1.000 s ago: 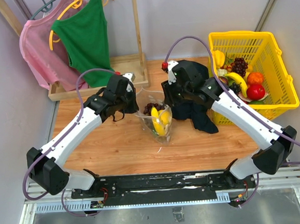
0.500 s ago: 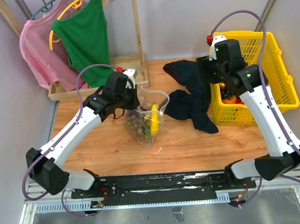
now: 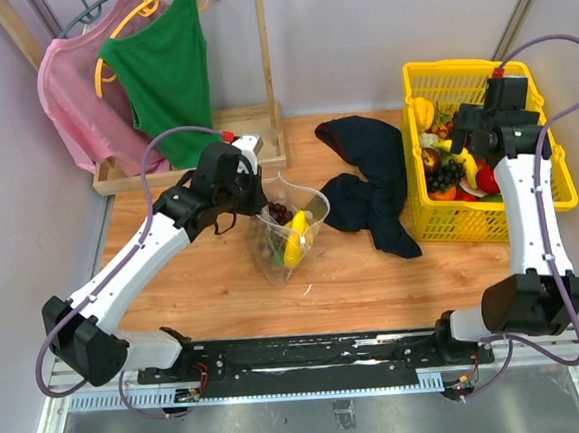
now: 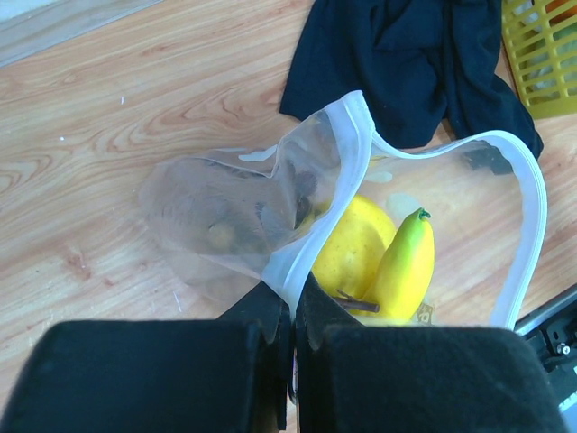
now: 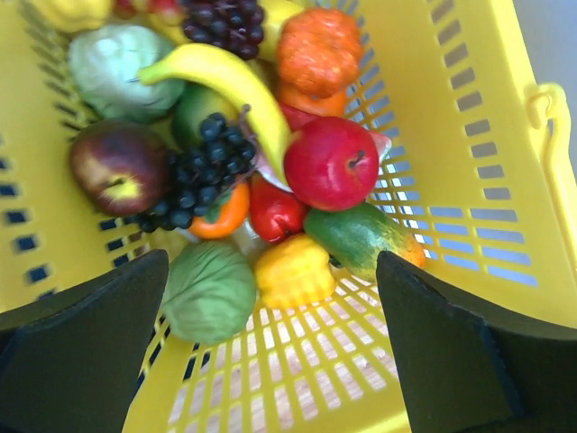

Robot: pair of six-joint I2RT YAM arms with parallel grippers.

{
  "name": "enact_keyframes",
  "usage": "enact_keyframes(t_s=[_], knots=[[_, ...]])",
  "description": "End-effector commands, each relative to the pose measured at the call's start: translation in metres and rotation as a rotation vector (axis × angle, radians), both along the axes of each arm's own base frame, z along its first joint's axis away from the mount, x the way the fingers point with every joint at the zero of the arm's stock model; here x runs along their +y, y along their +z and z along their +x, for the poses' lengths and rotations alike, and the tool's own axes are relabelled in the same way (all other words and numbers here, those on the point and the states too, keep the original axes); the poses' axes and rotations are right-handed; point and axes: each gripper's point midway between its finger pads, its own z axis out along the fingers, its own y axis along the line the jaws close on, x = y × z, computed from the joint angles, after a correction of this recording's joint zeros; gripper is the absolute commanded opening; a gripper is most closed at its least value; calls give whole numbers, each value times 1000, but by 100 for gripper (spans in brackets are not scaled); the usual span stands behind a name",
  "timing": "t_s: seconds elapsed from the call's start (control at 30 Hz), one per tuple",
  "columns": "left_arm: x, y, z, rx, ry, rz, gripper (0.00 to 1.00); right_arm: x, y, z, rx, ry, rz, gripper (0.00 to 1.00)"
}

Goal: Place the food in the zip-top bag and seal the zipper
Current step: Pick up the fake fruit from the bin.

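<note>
The robot will lower its open right gripper into the yellow basket until the gripper's fingers are on both sides of the red apple, because the apple lies uncovered on top of the other food.
The clear zip-top bag [image 3: 289, 239] lies on the table with its mouth held open. My left gripper [image 4: 296, 302] is shut on its white zipper [image 4: 338, 171] strip at the near rim. Inside the bag are a lemon [image 4: 356, 244], a banana [image 4: 406, 266] and dark grapes [image 3: 281, 213]. My right gripper [image 5: 272, 271] hangs open and empty over the yellow basket [image 3: 541, 157]. Below it lie more food: a red apple [image 5: 332, 162], a banana [image 5: 230, 86] and purple grapes [image 5: 203, 167].
A dark navy cloth [image 3: 373, 195] lies between the bag and the basket. At the back left stands a wooden rack base [image 3: 252, 124], with a green top [image 3: 163, 71] and a pink one [image 3: 75, 103] hanging above it. The basket also holds other vegetables and fruit.
My right arm swung from above the bag to over the basket and its jaws opened wide. The left gripper kept its hold on the bag rim; the bag shifted slightly.
</note>
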Motion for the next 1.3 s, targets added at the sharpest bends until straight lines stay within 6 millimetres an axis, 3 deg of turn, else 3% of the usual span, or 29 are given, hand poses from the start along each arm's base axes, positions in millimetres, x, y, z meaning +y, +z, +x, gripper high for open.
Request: enact_keyframes(t_s=[0.0, 0.13, 0.43, 0.8, 0.93, 1.0, 1.1, 1.27], knots=[[-7, 27, 0, -87, -35, -70, 0, -32, -28, 17, -40, -133, 42, 99], [-7, 25, -1, -84, -35, -69, 0, -59, -54, 27, -35, -193, 44, 98], [-8, 23, -1, -71, -40, -84, 0, -98, -110, 49, 10, -267, 119, 98], [-8, 18, 0, -58, -40, -79, 0, -106, -173, 57, 80, -266, 246, 98], [-9, 17, 1, -55, -42, -80, 0, -105, -180, 60, 84, -247, 270, 100], [-9, 17, 0, -54, -45, -83, 0, -104, -180, 61, 77, -235, 274, 94], [-9, 17, 1, -53, -43, -85, 0, -102, -172, 62, 60, -220, 271, 77], [-9, 17, 0, -54, -43, -87, 0, -101, -153, 58, 28, -212, 253, 70]])
